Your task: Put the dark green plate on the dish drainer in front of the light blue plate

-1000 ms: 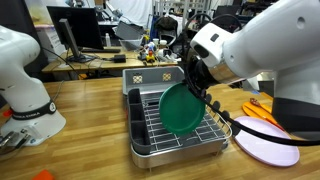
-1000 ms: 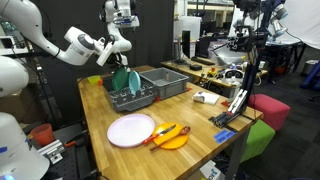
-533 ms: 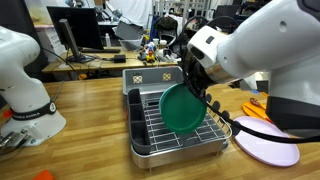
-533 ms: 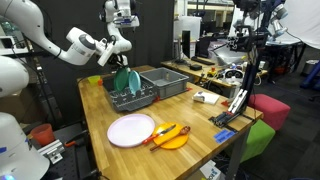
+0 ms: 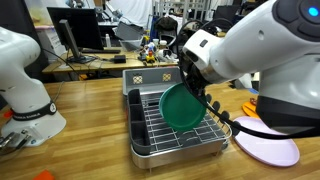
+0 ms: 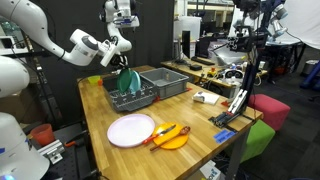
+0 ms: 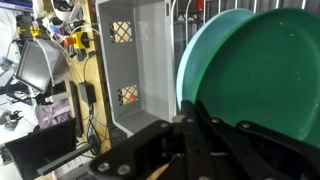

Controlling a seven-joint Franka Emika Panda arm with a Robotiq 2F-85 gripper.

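The light blue plate [image 7: 199, 48] stands on the grey bin's side, so the gripper needs to move that way next and let go of the dark green plate [image 7: 275, 70] in front of it.
The dark green plate [image 5: 181, 107] stands on edge over the dish drainer [image 5: 150, 140], held at its rim by my gripper [image 5: 203, 93], which is shut on it. In the wrist view the green plate [image 7: 275, 70] fills the right side, with my closed fingers [image 7: 195, 125] at its lower edge. A paler turquoise crescent [image 7: 188, 75], seemingly the light blue plate, shows just behind the green plate's left edge. In an exterior view the green plate [image 6: 125, 80] sits upright on the drainer [image 6: 135, 99], under the gripper [image 6: 121, 62].
A grey plastic bin [image 6: 166, 82] stands right beside the drainer and also shows in the wrist view [image 7: 140, 60]. A large pale lavender plate [image 5: 266, 146] and an orange plate with utensils [image 6: 170, 136] lie on the wooden table. A second white robot base [image 5: 25, 90] stands nearby.
The green plate and gripper have shifted only slightly over the drainer; the grip is unchanged.
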